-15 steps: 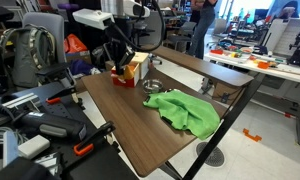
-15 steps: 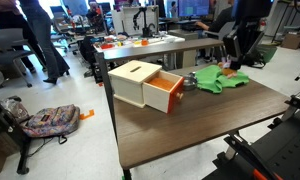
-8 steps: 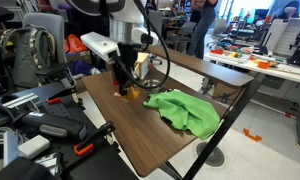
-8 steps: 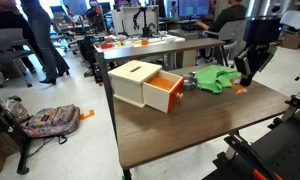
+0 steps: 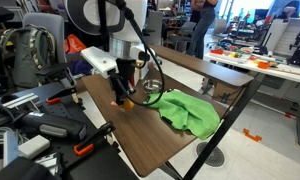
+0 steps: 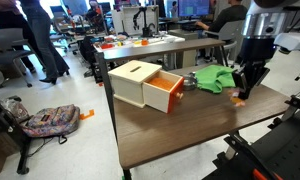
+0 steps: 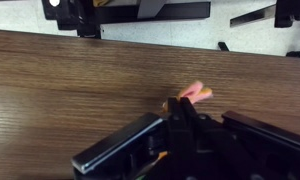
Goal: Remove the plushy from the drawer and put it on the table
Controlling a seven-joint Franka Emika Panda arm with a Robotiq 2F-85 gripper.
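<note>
I need to lower the plushy gently onto the bare brown table top (image 5: 131, 113) just below and open my gripper's fingers, so that I let it go clear of the green cloth.
My gripper (image 5: 118, 98) is shut on a small pink-and-orange plushy (image 7: 195, 93), whose tip sticks out past the fingertips (image 7: 180, 108) in the wrist view. It hangs a little way above the brown table top (image 5: 150, 140). In an exterior view the gripper (image 6: 238, 93) holds the plushy (image 6: 237, 99) at the table's far side, well away from the wooden box (image 6: 135, 80) with its open orange drawer (image 6: 163, 93). The inside of the drawer shows in an exterior view.
A green cloth (image 5: 190, 112) lies on the table beside the gripper and also shows in an exterior view (image 6: 216, 80). A small grey object (image 6: 189, 82) lies by the drawer. Chairs, bags and cables crowd the floor around the table (image 6: 190, 135).
The gripper has carried the plushy away from the box and drawer, across the table past the green cloth, and lowered it towards the table top.
</note>
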